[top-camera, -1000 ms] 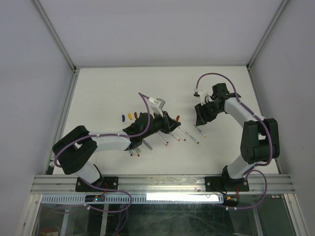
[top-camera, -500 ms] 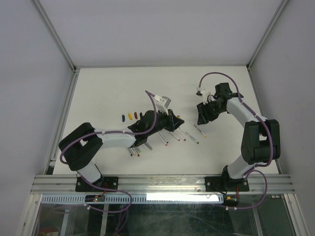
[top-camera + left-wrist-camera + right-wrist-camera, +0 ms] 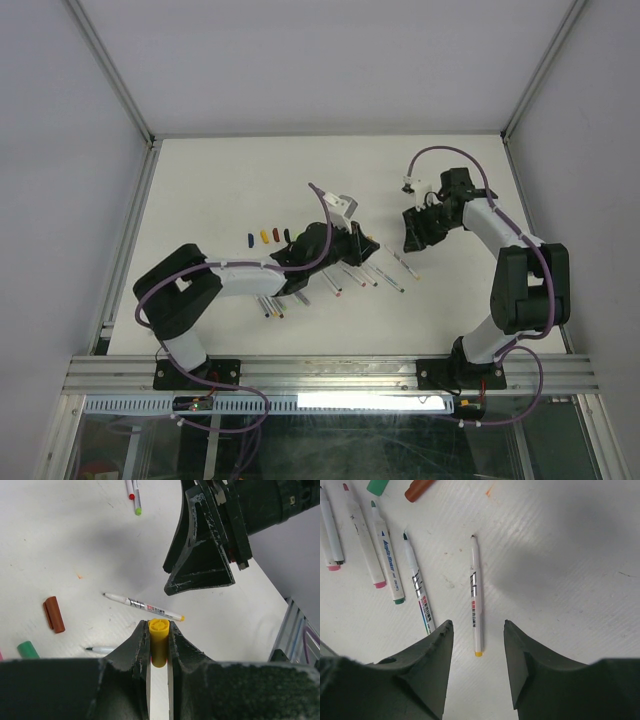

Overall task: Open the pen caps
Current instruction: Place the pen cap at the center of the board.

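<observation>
The bare spot at the orange speck (image 3: pixel 79 576) is below and outward of my left gripper. I need to move it outward and down next and release the cap there.
My left gripper (image 3: pixel 159 626) is shut on a stubby yellow pen cap (image 3: pixel 159 645), held above the table near the middle (image 3: pixel 352 243). Just beyond it lies an uncapped thin pen with a yellow end (image 3: pixel 145 608). My right gripper (image 3: pixel 477 623) hangs open over that same pen (image 3: pixel 476 600), not touching it, and shows as a dark wedge (image 3: pixel 200 555) in the left wrist view. A dark red cap (image 3: pixel 54 614) and a green cap (image 3: pixel 27 650) lie to the left. Four more loose caps (image 3: pixel 263 237) sit in a row behind the left arm.
Several uncapped pens (image 3: pixel 385 555) lie side by side on the white table (image 3: pixel 220 180) between the arms, with more (image 3: pixel 272 309) under the left forearm. Two pen ends (image 3: pixel 134 495) show far off. Metal frame rails (image 3: pixel 130 230) edge the table.
My left gripper has moved right and forward with the yellow cap, toward the right gripper. The right gripper has drawn back slightly and stays open.
</observation>
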Motion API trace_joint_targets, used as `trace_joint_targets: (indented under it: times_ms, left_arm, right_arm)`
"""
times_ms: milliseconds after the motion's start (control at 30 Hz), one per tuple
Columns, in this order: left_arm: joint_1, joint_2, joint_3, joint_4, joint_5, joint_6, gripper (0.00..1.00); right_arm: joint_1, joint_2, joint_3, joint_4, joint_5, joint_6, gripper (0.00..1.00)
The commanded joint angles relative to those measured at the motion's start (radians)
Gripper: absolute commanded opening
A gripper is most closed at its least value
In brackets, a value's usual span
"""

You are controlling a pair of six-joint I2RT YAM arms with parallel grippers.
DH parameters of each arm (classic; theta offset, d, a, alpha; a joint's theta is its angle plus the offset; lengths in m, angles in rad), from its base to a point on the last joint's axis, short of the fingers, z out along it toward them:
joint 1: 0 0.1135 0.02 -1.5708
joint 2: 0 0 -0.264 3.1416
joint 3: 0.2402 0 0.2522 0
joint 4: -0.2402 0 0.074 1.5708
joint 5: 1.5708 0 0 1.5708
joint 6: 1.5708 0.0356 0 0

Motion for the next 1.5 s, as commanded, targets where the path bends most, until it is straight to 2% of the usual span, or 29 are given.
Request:
trace_joint_targets:
  times_ms: [0,267,533,733,867,1133,1467]
  left_arm:
    - [-0.009,0.056,0.112,-0.022,-0.05,0.053,0.0]
    - [-0.009,0.23,0.343,-0.203,-0.092,0.104,0.0]
    - [-0.009,0.42,0.615,-0.522,-0.319,0.095,0.0]
    - [-0.009,0.512,0.761,-0.655,-0.415,0.103,0.0]
    - [-0.01,0.54,0.801,-0.702,-0.418,0.106,0.02]
    - [-0.009,0.553,0.813,-0.73,-0.418,0.106,0.16]
    - [-0.009,0.522,0.82,-0.746,-0.404,0.116,0.25]
  right_arm:
    - [-0.023,-0.058,0.012,0.053,0.03,0.028,0.48]
    - [-0.094,-0.11,-0.017,0.151,0.097,0.109,0.48]
    - [-0.159,-0.155,-0.037,0.191,0.071,0.146,0.48]
    - [-0.164,-0.151,-0.036,0.188,0.061,0.148,0.49]
    - [-0.165,-0.149,-0.036,0.188,0.061,0.148,0.49]
    - [-0.18,-0.161,-0.043,0.206,0.067,0.157,0.5]
    - [-0.218,-0.192,-0.053,0.23,0.056,0.177,0.51]
